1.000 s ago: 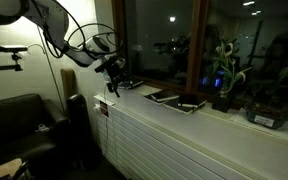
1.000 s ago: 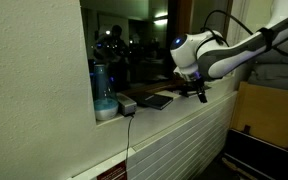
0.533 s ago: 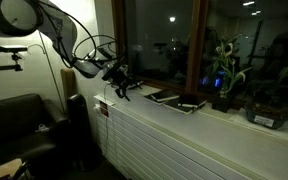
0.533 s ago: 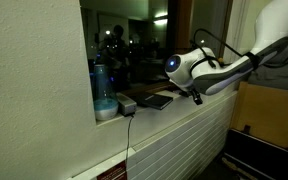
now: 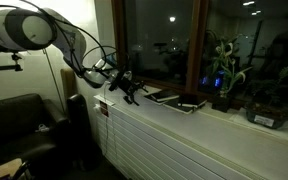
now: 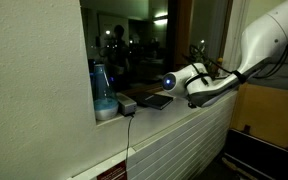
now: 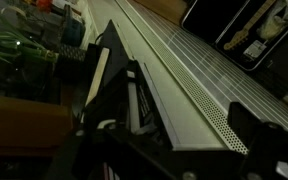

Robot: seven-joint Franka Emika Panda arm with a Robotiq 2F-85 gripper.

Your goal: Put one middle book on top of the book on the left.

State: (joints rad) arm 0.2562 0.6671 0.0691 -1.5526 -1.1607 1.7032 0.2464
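Note:
Next, my open gripper moves outward along the sill and toward the window, onto the middle book's near end (image 5: 152, 95) (image 7: 134, 100), since that lies just outward of its fingers.
Books lie in a row on the window sill. The middle book (image 5: 164, 96) is thin and dark; in one exterior view the arm hides the same middle book (image 6: 156, 100). My gripper (image 5: 133, 91) hovers low over the sill's left end, just left of the middle book, and hides most of the book on the left. In the wrist view my gripper (image 7: 174, 138) is open with nothing between its fingers (image 7: 246, 128). A dark book with pale page edges (image 7: 116, 78) lies ahead along the sill.
A book with a pale patch (image 5: 192, 104) lies right of the middle book, with potted plants (image 5: 224, 75) beyond it. A blue humidifier (image 6: 102, 90) stands on the sill. The white slatted panel (image 7: 199, 80) drops away below the sill's edge. A dark couch (image 5: 19, 120) stands on the left.
The arm has swung down and in toward the sill, bringing the gripper close beside the books. The jaws stayed open and the books have not moved.

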